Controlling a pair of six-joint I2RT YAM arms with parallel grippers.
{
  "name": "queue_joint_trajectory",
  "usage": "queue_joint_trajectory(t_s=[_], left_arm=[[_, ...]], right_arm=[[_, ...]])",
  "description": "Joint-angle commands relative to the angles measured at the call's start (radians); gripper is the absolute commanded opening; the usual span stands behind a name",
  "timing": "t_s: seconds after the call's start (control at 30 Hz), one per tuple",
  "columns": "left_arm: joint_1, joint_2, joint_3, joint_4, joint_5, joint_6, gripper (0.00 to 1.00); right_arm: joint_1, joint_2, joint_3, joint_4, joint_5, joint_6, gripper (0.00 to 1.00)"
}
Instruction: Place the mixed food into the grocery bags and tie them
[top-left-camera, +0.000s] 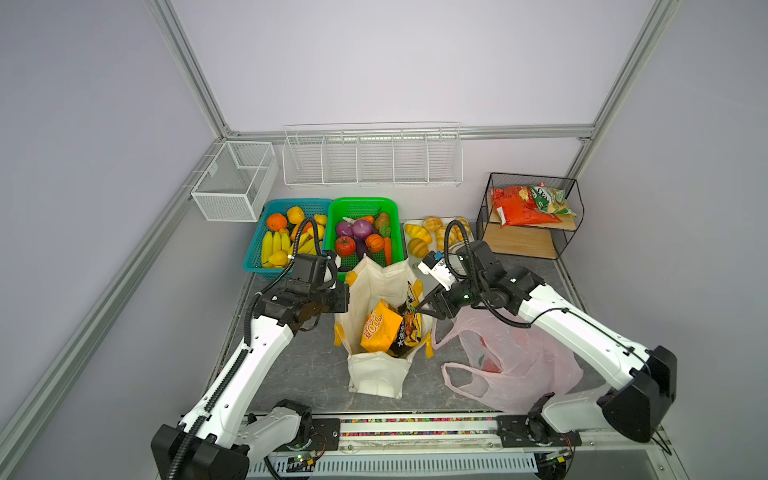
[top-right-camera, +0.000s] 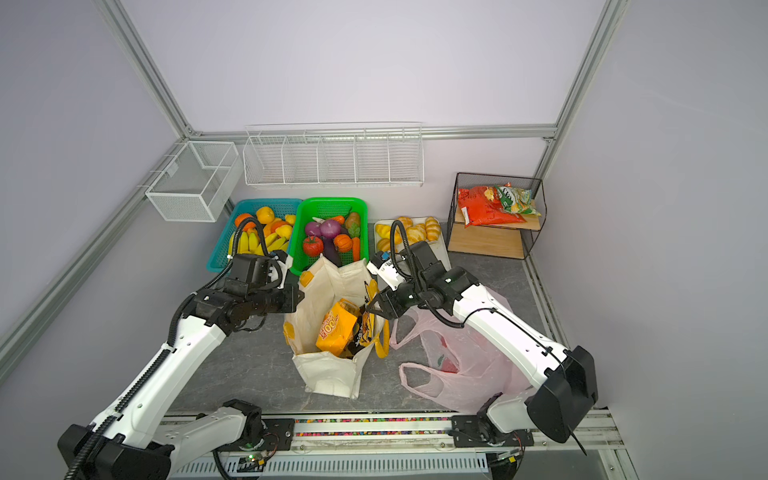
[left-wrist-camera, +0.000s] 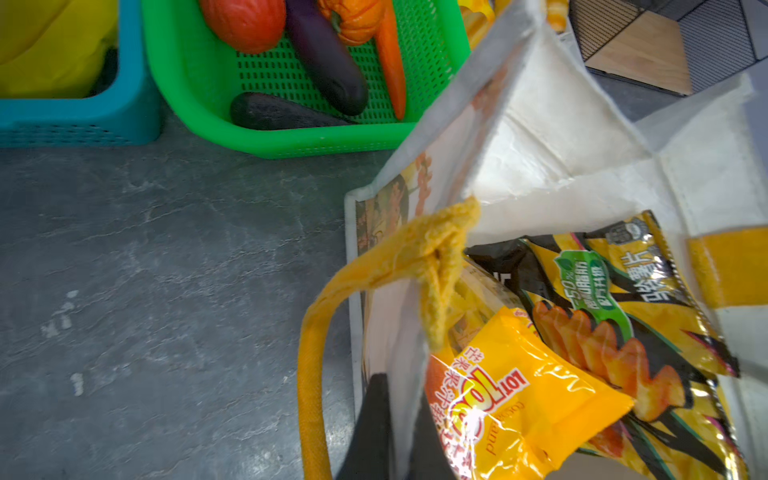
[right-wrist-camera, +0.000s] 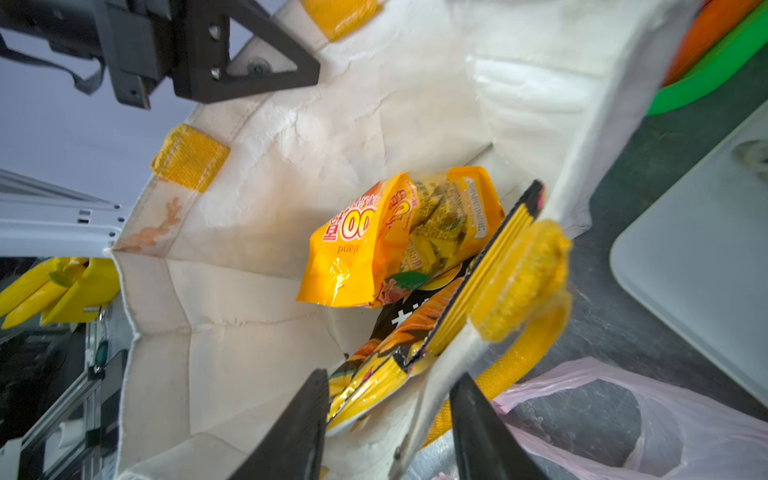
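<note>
My left gripper drags the tote away from the pink plastic bag (top-left-camera: 519, 365) to the table before the blue basket next and releases, since that table part lies bare.
The cream tote (top-left-camera: 376, 374) (top-right-camera: 328, 374) stands open in the middle of the table. Inside it are an orange snack packet (top-left-camera: 380, 328) (right-wrist-camera: 357, 249) and a black-and-yellow packet (top-left-camera: 409, 320) (left-wrist-camera: 623, 316). My left gripper (top-left-camera: 343, 297) (left-wrist-camera: 399, 386) is shut on the tote's left wall. My right gripper (top-left-camera: 424, 305) (right-wrist-camera: 388, 386) is open, its jaws standing on either side of the tote's right rim and the black packet's edge. The pink plastic bag (top-left-camera: 519, 365) (top-right-camera: 469, 370) lies crumpled to the right, under the right arm. Tomato (top-left-camera: 345, 246), onion (top-left-camera: 360, 227), pumpkin (top-left-camera: 374, 242) and eggplant (left-wrist-camera: 324, 58) lie in the green basket (top-left-camera: 361, 202).
A blue basket (top-left-camera: 291, 202) of bananas and oranges stands left of the green one. A tray of croissants (top-left-camera: 415, 239) sits behind the right arm. A black wire shelf (top-left-camera: 528, 245) at the back right holds red and green packets. White wire racks hang on the walls.
</note>
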Motion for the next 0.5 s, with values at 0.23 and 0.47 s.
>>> queue_joint_trajectory(t_s=[0.23,0.47], left_arm=[[0.275,-0.075,-0.001,-0.056,-0.353,0.012,0.0],[0.491,-0.061,-0.07,0.114,-0.461,0.035,0.0]], right_arm=[[-0.034,-0.109,-0.139,0.263,0.196,0.073,0.56],[-0.041,-0.167,-0.206,0.269,0.233,0.08,0.58]])
